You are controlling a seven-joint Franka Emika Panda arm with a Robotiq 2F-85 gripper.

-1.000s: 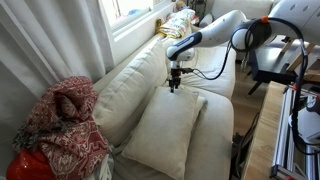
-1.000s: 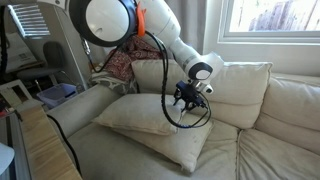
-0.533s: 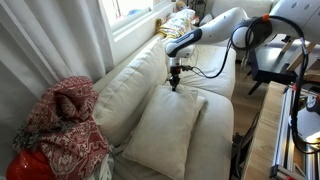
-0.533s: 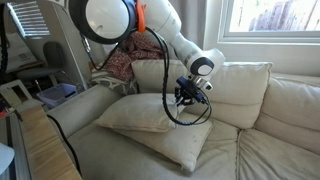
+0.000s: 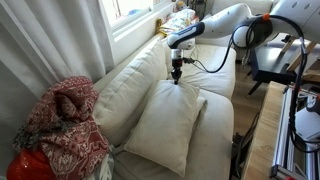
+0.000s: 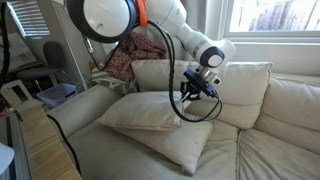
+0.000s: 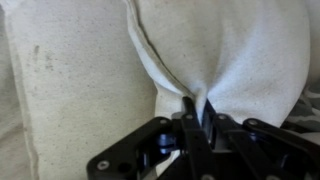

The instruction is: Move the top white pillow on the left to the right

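I should next lift the pinched edge up and across, past the cream pillow (image 6: 180, 150), and release it on the bare sofa seat (image 6: 268, 152) beyond, since that's clear of pillows.
The top white pillow (image 5: 165, 125) (image 6: 138, 112) lies plump and creased on a flatter cream pillow (image 6: 180, 150) on the sofa seat. My gripper (image 5: 177, 78) (image 6: 198, 92) is shut on a pinch of the top pillow's fabric near its far corner, which is drawn up into a peak. In the wrist view the black fingers (image 7: 190, 118) stand tight together around a fold of the white pillow fabric (image 7: 235, 50). The pillow's near end still rests on the one beneath.
A red patterned cloth (image 5: 62, 125) (image 6: 125, 60) is heaped at the sofa's end. Large back cushions (image 5: 125, 85) (image 6: 245, 85) rise behind the pillows. A bare sofa seat (image 6: 275, 150) lies beyond them. A metal frame and furniture (image 5: 295, 120) stand beside the sofa.
The jaws have shut on the pillow's corner fabric, and the gripper has risen a little, pulling that corner up.
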